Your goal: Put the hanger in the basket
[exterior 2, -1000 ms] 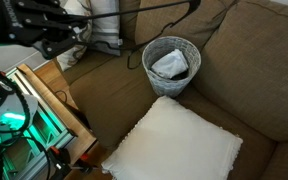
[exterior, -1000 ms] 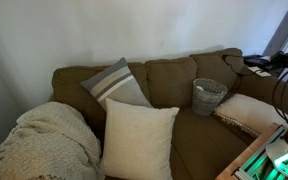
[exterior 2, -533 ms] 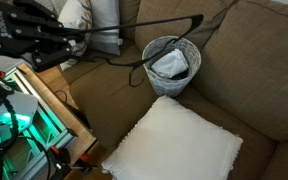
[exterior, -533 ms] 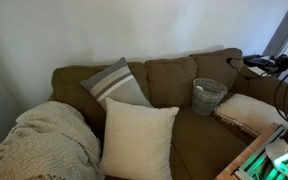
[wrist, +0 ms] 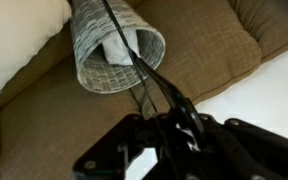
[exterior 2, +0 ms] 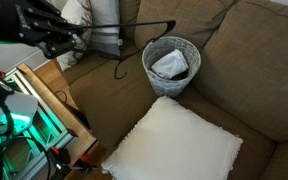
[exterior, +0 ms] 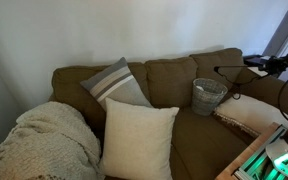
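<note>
I need to reach outward and down next and tip the hanger (exterior 2: 144, 22) in before I release it. It is level above the basket's rim, and the basket's opening (exterior 2: 171, 63) is below and outward.
The basket (exterior: 209, 96) is a grey woven bin standing on the brown sofa seat, with something white inside; it also shows in an exterior view (exterior 2: 171, 62) and in the wrist view (wrist: 114, 50). The hanger (exterior 2: 144, 22) is a thin dark wire frame held in the air beside and above the basket's rim; it shows in an exterior view (exterior: 229, 72) and crosses the basket's mouth in the wrist view (wrist: 134, 55). My gripper (exterior 2: 69, 32) is shut on the hanger's near end, seen at the bottom of the wrist view (wrist: 169, 125) and at the right edge of an exterior view (exterior: 262, 65).
A cream cushion (exterior: 137, 137) leans at the sofa front, also seen in an exterior view (exterior 2: 174, 140). A striped cushion (exterior: 116, 83) and a knitted blanket (exterior: 44, 140) lie farther along. A pale cushion (exterior: 246, 110) lies beside the basket. A wooden unit with green lights (exterior 2: 24, 110) stands by the armrest.
The hanger came down a little and moved slightly sideways; its far tip is still above the basket.
</note>
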{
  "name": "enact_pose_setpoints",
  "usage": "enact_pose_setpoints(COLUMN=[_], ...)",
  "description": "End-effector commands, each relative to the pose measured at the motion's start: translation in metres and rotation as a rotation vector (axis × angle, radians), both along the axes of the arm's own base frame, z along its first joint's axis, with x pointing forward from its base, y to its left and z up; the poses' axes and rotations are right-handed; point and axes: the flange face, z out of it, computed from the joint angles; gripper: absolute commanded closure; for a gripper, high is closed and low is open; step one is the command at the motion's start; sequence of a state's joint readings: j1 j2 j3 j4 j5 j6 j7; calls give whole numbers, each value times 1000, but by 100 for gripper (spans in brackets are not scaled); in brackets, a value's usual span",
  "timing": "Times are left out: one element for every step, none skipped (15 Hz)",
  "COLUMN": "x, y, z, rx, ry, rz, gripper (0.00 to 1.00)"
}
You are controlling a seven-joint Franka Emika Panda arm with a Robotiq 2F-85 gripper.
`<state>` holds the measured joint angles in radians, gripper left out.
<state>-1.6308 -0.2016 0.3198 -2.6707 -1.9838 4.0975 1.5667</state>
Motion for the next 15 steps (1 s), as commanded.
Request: enact_pose_setpoints(x=[13,17,24,37,45,33,40,44,53,53,57,58,60,60,72], y=[-14,-18,-23,-27,-34,-21,-25,-26,-25,-27,-32,-37,-42,-51,-19], z=[18,30,46,68,68,52,63,70,63,59,58,61,64,69,51], rx=[140,169,183,161,120,128,113,105,128,145,132,145,142,128,139], ry=[71,81,82,72,71,57,54,51,93,170,225,279,341,389,359], rz=[70,63,51,38,12,24,16,16,34,58,85,107,117,90,86], gripper=[98,98,98,98,98,94,94,94,98,98,98,98,98,98,98])
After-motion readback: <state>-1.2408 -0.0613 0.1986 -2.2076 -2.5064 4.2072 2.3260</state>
